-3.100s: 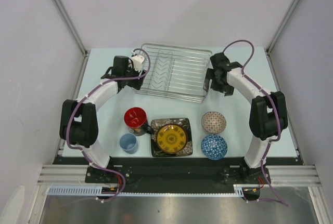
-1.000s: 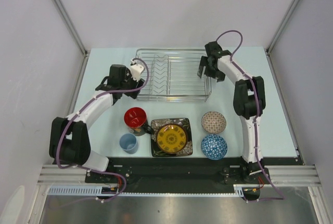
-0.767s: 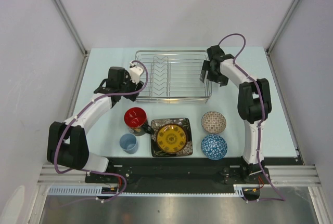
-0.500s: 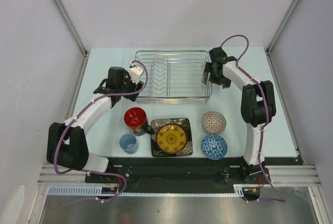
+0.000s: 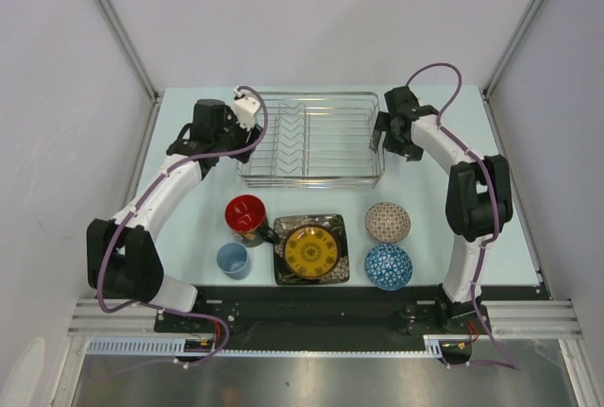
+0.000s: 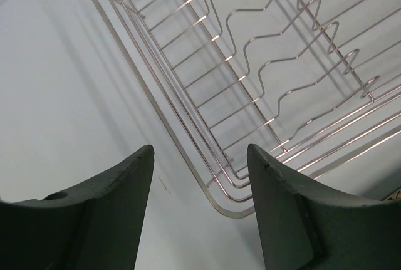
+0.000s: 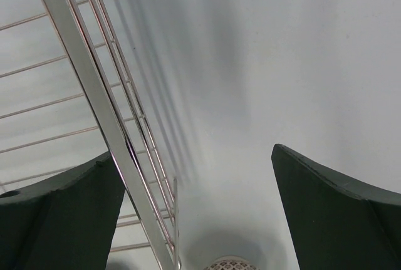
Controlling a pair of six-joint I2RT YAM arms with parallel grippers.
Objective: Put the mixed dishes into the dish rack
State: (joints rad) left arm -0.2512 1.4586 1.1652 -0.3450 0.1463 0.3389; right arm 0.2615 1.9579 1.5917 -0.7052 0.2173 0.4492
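Observation:
The robot should next move its right gripper back from the rack's side onto the pinkish bowl's rim (image 5: 367,223) by the dark square plate (image 5: 283,229), where bare tabletop leaves room for one finger.
The silver wire dish rack (image 5: 311,139) stands empty at the far middle of the table. My left gripper (image 5: 236,143) is open at its left side; in the left wrist view (image 6: 199,154) the rack's rounded corner (image 6: 232,206) lies between the jaws, untouched. My right gripper (image 5: 385,136) is open at the rack's right side; in the right wrist view (image 7: 194,154) the rim (image 7: 94,101) crosses in front of its left finger. In front stand the red mug (image 5: 247,215), light-blue cup (image 5: 232,260), yellow plate (image 5: 311,250) on the dark square plate (image 5: 283,229), pinkish bowl (image 5: 388,222) and blue bowl (image 5: 389,266).
Pale walls and metal frame posts close in the table on the left, right and far sides. The arm bases sit at the near edge behind the row of dishes. The pinkish bowl's rim (image 7: 230,264) shows at the bottom of the right wrist view.
The rack has been pulled toward the dishes and squared up. In the last second my left gripper moved farther along its left side; my right gripper slid outward to its right wall.

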